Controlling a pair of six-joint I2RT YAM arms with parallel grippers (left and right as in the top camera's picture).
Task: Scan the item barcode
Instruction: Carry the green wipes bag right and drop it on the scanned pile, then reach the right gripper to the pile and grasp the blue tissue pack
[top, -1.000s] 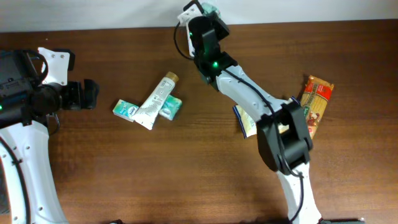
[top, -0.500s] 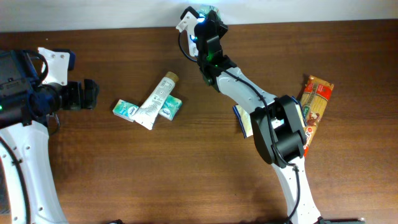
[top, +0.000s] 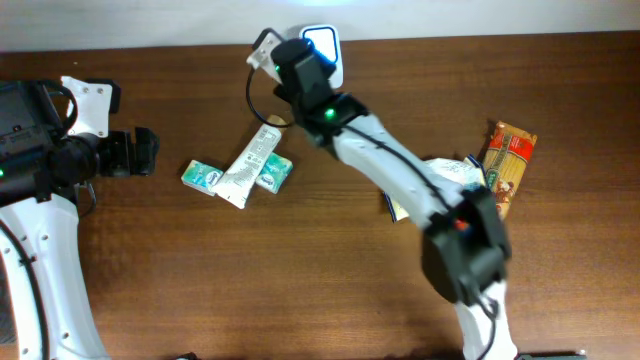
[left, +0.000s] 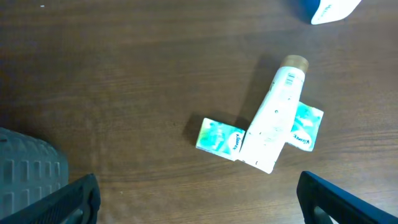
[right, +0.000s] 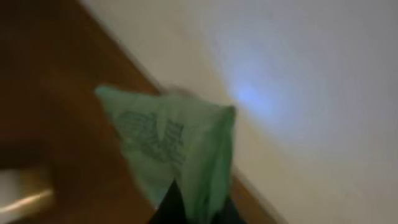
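Observation:
I will move my right gripper back from the scanner over the blue and yellow item (top: 445, 180) next, since other packets lie together to the right in the overhead view.
My right gripper (right: 196, 202) is shut on a green packet (right: 168, 143), which fills the blurred right wrist view against the pale back wall. Overhead, that gripper (top: 272, 52) reaches to the table's far edge, just left of a white scanner glowing blue (top: 322, 44); the packet is hidden under the wrist there. The scanner's corner (left: 326, 7) shows at the top right of the left wrist view. My left gripper (top: 150, 152) stands open at the far left, its dark fingers (left: 74, 199) wide apart over bare wood.
A white toothpaste tube (top: 250, 165) (left: 273, 118) lies across two teal boxes (top: 205, 177) (left: 219, 138). An orange pasta packet (top: 508, 160) lies at the right. A blue and yellow item (top: 396, 203) is partly under the right arm.
The right arm has swung left along the back edge with the packet, uncovering the glowing scanner. The left arm has not moved.

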